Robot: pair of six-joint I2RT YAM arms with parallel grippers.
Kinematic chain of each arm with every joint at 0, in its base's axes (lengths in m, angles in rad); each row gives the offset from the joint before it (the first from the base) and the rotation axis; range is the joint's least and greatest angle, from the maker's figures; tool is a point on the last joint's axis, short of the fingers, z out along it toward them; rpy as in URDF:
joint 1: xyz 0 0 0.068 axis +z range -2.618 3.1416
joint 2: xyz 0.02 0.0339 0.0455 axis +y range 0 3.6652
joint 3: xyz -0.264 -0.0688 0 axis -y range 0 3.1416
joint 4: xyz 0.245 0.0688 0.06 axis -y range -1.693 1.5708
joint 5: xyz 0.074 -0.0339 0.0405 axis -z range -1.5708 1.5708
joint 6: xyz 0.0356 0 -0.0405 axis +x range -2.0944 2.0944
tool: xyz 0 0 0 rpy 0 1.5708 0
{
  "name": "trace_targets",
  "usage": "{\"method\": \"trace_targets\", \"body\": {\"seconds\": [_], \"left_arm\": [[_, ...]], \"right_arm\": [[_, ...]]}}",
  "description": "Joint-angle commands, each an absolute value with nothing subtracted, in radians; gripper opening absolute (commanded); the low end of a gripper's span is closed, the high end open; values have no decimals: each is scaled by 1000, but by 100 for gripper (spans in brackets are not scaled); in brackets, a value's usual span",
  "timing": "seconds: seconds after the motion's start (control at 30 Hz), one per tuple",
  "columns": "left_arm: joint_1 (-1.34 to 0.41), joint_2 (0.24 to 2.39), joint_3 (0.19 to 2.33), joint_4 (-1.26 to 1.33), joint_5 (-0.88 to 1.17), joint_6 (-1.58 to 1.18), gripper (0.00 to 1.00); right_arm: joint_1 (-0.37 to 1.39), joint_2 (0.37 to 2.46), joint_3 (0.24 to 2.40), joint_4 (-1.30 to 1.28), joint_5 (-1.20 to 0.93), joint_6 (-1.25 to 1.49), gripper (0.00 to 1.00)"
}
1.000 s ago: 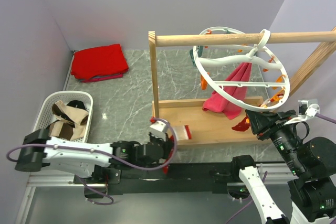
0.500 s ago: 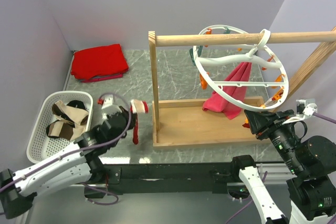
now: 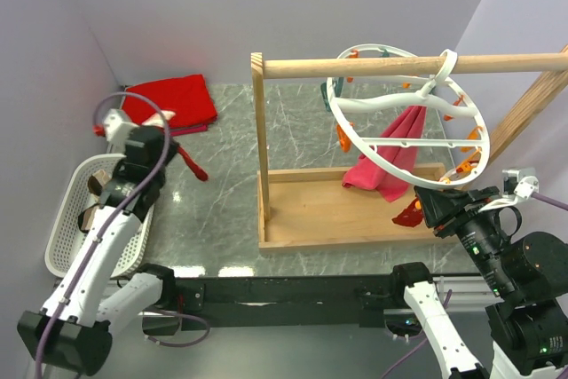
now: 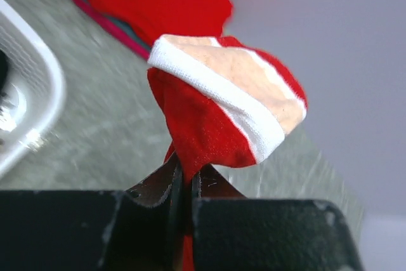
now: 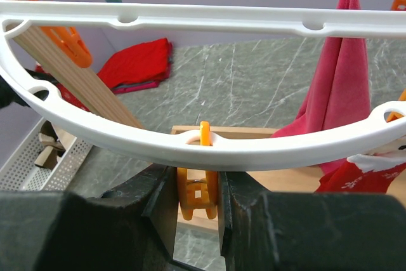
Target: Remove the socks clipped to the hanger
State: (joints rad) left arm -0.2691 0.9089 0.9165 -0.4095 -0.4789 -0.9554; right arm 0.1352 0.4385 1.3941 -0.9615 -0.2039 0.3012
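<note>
I need to move my left gripper back and left in the top view next, to the white basket's opening, to release the red sock.
My left gripper (image 3: 180, 152) is shut on a red sock with a white cuff (image 4: 219, 109) and holds it in the air by the right side of the white basket (image 3: 59, 219); the sock's tail hangs below the fingers (image 3: 193, 169). The white ring hanger (image 3: 377, 156) hangs from the wooden rail. A pink cloth (image 3: 390, 166) and another red sock (image 3: 408, 211) are clipped to it. My right gripper (image 3: 427, 207) is shut on an orange peg (image 5: 198, 193) under the ring's near rim (image 5: 209, 152). The pink cloth (image 5: 342, 87) hangs to the right.
The basket holds brown-and-cream socks (image 3: 114, 191) and a black one (image 3: 92, 219). A folded red cloth (image 3: 173, 99) lies at the back left. The wooden rail frame (image 3: 261, 148) with its base board (image 3: 328, 206) stands mid-table.
My left arm has swung left and back with the red sock, from the front of the wooden base to beside the basket. The right gripper has stayed on the peg.
</note>
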Motion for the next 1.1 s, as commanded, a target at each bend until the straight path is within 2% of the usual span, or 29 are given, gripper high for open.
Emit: {"method": "trace_targets", "body": {"seconds": [0.0,0.2,0.33,0.43,0.63,0.93,1.07], "left_arm": [[-118,885,991,-481,-497,-982,2],[132,830,890,-482,-443,-989,4],[320,844,818,-476,-342,-1000,5],[395,883,767,-454,-230,-1012,4],[485,951,768,-479,-227,-1025,6],[534,900,836,-498,-357,-1017,8],[535,900,835,-486,-345,-1015,15]], "right_arm": [[141,443,1416,-956,-207,290,0],[141,436,1422,-962,-206,290,0],[141,428,1410,-957,-213,290,0],[141,425,1404,-956,-218,290,0],[141,423,1416,-965,-212,288,0],[141,426,1413,-962,-218,288,0],[141,423,1402,-953,-218,290,0]]}}
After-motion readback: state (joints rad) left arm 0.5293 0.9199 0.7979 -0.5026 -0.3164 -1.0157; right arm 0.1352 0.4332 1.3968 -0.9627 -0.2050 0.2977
